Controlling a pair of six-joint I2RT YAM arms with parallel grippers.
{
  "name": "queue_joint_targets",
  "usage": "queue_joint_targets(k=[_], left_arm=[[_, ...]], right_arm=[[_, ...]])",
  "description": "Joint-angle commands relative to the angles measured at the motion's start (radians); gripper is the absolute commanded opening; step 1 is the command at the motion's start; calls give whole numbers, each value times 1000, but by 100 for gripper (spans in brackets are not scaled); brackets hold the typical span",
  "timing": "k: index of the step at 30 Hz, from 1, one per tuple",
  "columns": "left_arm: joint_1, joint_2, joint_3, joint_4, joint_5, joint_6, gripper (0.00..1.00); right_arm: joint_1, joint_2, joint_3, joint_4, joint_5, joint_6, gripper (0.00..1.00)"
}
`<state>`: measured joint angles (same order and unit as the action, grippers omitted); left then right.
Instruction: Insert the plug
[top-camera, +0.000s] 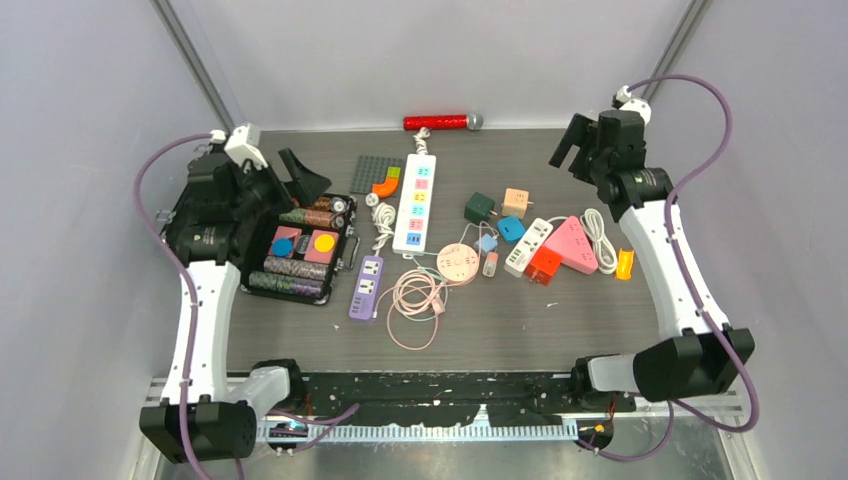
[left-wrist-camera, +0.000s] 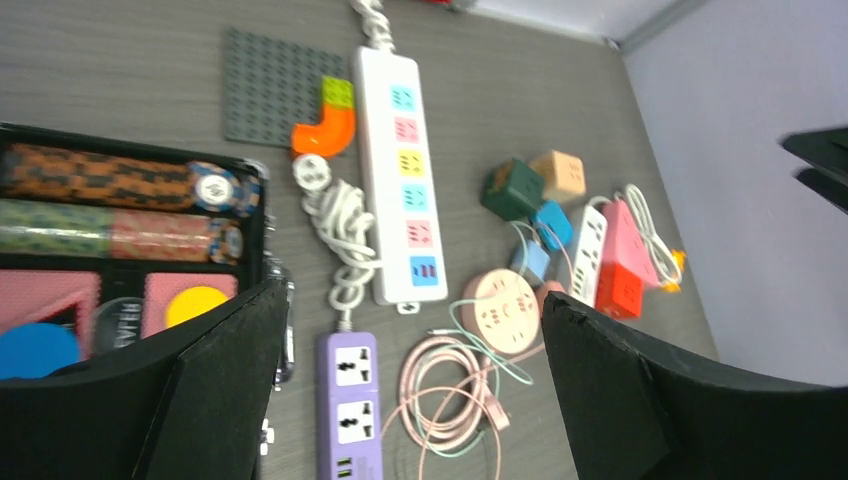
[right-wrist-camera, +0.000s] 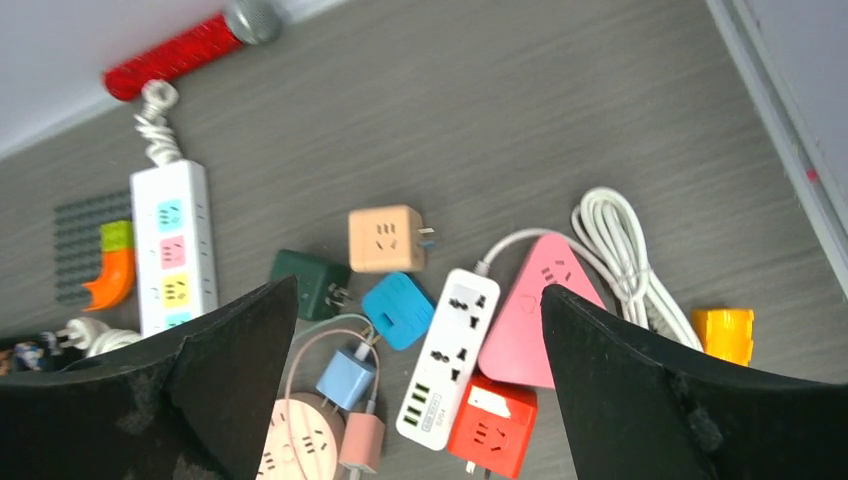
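The red cube's near end gets straddled next as my right gripper lowers back toward it, turning, since the pink triangular strip crowds the red cube's far end.
A long white power strip with coloured sockets lies mid-table. Beside it are a purple strip and its white plug. To the right lie a round pink socket, green, peach and blue cube plugs, a small white strip, a pink triangular strip and a red cube. My left gripper is open and empty, raised above the black case; its wrist view shows the purple strip. My right gripper is open and empty, high at the back right.
A black case of poker chips lies at the left. A grey baseplate with an orange curved piece and a red microphone are at the back. A pink cable coil and an orange item lie nearer.
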<state>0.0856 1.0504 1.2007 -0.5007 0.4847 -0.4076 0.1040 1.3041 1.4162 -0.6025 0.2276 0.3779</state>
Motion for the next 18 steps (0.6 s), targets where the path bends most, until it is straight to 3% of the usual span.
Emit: queue_joint_targets(k=[1, 6, 13, 18], left_arm=[[-60, 0, -63, 189, 136, -30, 95], [-132, 24, -110, 319, 96, -40, 96], [-167, 104, -99, 405, 107, 28, 94], [-211, 111, -120, 392, 56, 115, 94]], right_arm=[[-17, 69, 28, -105, 29, 54, 95], [-21, 139, 27, -229, 128, 117, 95], [13, 115, -197, -252, 37, 318, 96], [104, 113, -270, -269, 71, 428, 95]])
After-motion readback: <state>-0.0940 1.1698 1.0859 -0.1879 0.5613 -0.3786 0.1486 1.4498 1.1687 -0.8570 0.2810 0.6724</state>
